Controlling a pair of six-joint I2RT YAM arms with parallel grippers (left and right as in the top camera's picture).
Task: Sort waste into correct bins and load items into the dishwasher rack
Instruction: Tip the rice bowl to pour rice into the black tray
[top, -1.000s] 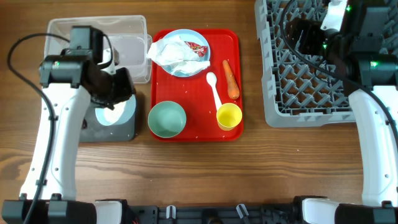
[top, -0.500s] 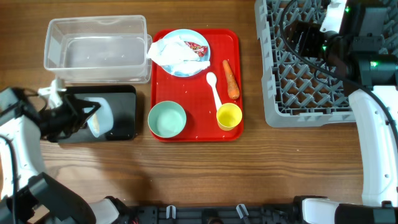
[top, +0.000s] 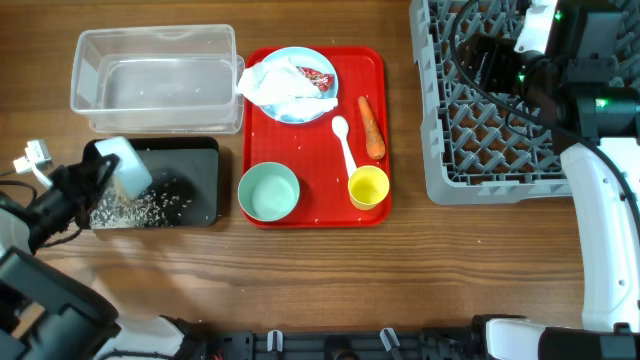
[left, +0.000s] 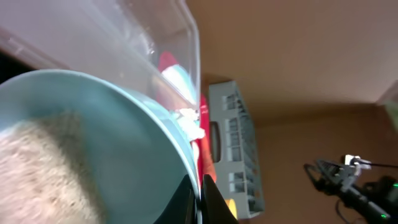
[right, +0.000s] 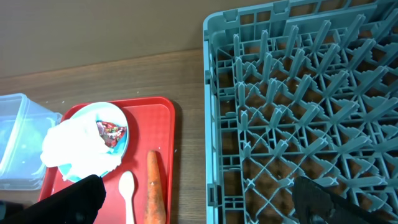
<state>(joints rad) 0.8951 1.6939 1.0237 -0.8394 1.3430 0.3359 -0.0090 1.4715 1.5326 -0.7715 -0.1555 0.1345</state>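
Next, my left gripper should level the bowl, move across and down, and release, as the red tray's bare middle lies to its right in the overhead view.
My left gripper is shut on the rim of the light blue bowl, holding it tipped over the black tray. White crumbs lie scattered in that tray. In the left wrist view the jaws pinch the bowl's rim, with pale crumbs still inside. On the red tray are the light blue plate with the napkin and wrapper, the carrot, the spoon, the mint bowl and the yellow cup. My right gripper is open and empty above the rack's left edge.
The clear tub stands behind the black tray and holds nothing. The grey dishwasher rack fills the right side, with no dishes in it; it also shows in the right wrist view. Bare wood lies along the table front.
My left arm swung out to the left, taking the light blue bowl from level above the black tray to tipped on its side. Crumbs have spilled into the black tray. The right arm has not moved.
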